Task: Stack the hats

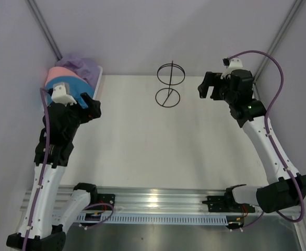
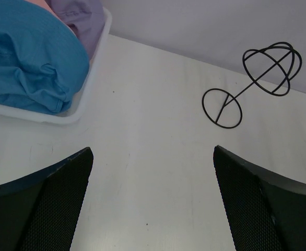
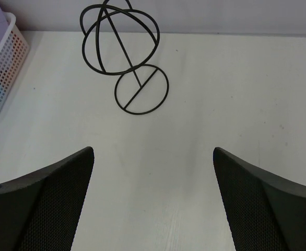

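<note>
My left gripper moves toward the left in the top view and down, with a turn, onto the blue hat's near brim (image 2: 49, 86) next, since that hat lies frontmost.
Three hats lie piled in a white mesh basket (image 1: 96, 78) at the far left: blue (image 1: 72, 83) in front, pink (image 1: 56, 74) behind it, lavender-purple (image 1: 82, 65) at the back. No orange hat shows. In the left wrist view the blue hat (image 2: 27, 57) and lavender hat (image 2: 82, 18) fill the basket (image 2: 85, 94). My left gripper (image 1: 94, 109) is open and empty just right of the basket, over bare table (image 2: 153, 151). My right gripper (image 1: 208, 86) is open and empty at the far right, facing the table (image 3: 153, 151).
A thin black wire stand (image 1: 169, 86) stands at the back centre between the grippers; it also shows in the left wrist view (image 2: 252, 83) and the right wrist view (image 3: 124, 57). The basket's corner (image 3: 7, 63) shows at left. A metal rail (image 1: 158, 201) runs along the near edge.
</note>
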